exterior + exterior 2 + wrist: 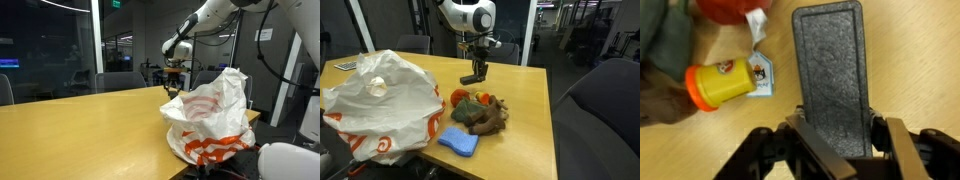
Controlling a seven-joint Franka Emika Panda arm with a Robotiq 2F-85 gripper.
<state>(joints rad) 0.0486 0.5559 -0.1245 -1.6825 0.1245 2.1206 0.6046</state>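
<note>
My gripper will next move up and then across over the white bag's top to release the block, because the bag stands tall and the block hangs low.
My gripper is shut on a dark grey, rough-textured rectangular block; the fingers press on both of its long sides. In an exterior view the gripper hangs from the white arm and holds the block at or just above the wooden table, behind a pile of plush toys. In the wrist view a yellow toy cup with a small paper tag lies to the left of the block. In an exterior view the gripper is in plain view just beyond the bag.
A large white plastic bag with orange print stands on the table, also in view as the bag. A blue sponge lies in front of the plush pile. Office chairs stand round the table.
</note>
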